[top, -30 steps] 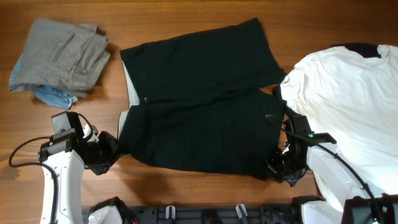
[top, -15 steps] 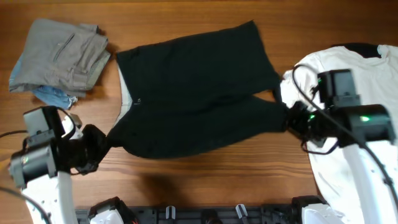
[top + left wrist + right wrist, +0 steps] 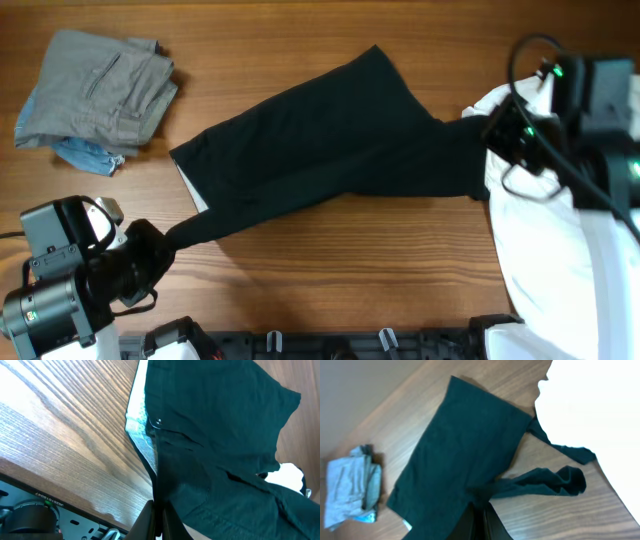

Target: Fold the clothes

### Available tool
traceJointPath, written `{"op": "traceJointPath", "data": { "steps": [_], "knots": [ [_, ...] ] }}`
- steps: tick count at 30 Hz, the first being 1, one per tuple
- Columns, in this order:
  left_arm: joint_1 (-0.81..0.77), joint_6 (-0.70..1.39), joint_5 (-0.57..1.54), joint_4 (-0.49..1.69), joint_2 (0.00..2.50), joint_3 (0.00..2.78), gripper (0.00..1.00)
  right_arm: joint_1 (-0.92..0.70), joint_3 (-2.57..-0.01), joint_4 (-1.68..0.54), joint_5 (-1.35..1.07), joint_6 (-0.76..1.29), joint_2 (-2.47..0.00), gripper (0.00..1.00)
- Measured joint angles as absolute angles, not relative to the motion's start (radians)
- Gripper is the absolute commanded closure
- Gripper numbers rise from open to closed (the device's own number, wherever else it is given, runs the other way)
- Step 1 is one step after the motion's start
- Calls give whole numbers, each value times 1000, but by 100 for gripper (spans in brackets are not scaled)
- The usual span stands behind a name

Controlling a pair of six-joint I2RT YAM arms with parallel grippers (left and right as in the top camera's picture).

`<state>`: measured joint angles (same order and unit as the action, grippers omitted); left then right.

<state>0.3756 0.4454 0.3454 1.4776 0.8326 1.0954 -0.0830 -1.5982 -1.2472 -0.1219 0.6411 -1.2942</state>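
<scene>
My left gripper should next move outward and down, then open, as the waistband corner I hold is still up off the table.
The black shorts point(image 3: 320, 140) are stretched between my two grippers, their far part still lying on the table, slanting from lower left to upper right. My left gripper point(image 3: 165, 240) is shut on the waistband corner at lower left. My right gripper point(image 3: 490, 135) is shut on a leg hem at the right, over the edge of the white T-shirt. In the left wrist view the shorts point(image 3: 220, 435) show their pale speckled waistband lining point(image 3: 140, 430), pinched between the fingers point(image 3: 159, 522). In the right wrist view the shorts point(image 3: 460, 455) are pinched at the fingers point(image 3: 482, 515), with one leg trailing on the table.
Grey folded trousers point(image 3: 95, 90) with a blue cloth point(image 3: 85, 155) lie at the back left. A large white T-shirt point(image 3: 560, 210) covers the right side, under my right arm. It also shows in the right wrist view point(image 3: 600, 410). Bare wood table point(image 3: 350, 270) lies in front.
Both grippers have lifted the near part of the shorts off the table. My right gripper moved up and back over the T-shirt; my left moved mostly straight up. The shorts now stretch into a slanted band.
</scene>
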Motion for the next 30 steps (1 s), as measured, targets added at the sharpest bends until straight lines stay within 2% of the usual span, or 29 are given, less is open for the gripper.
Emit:
{"op": "traceJointPath", "data": {
  "steps": [9,20,21,25,26,29,30],
  "knots": [
    [375,445,350,1327,876,1027,96,-94,-1597,-888,-202,530,-1609,96],
    [376,446,258,1034,1167,1022,96,-88,-1597,-487,-366,510,-1897,96],
    [376,445,258,1020,1195,1022,89,-89,-1597,-461,-383,510,-1919,96],
    [351,430,253,998,1276,1022,73,-102,-1597,-446,-405,510,-1964,96],
    [323,426,253,981,1302,1022,70,-105,-1597,-447,-405,510,-1967,96],
    [218,390,255,861,1391,1020,50,-111,-1597,-443,-413,510,-1967,96],
    [195,371,255,828,1413,1020,49,-111,-1597,-444,-415,510,-1967,96]
  ]
}}
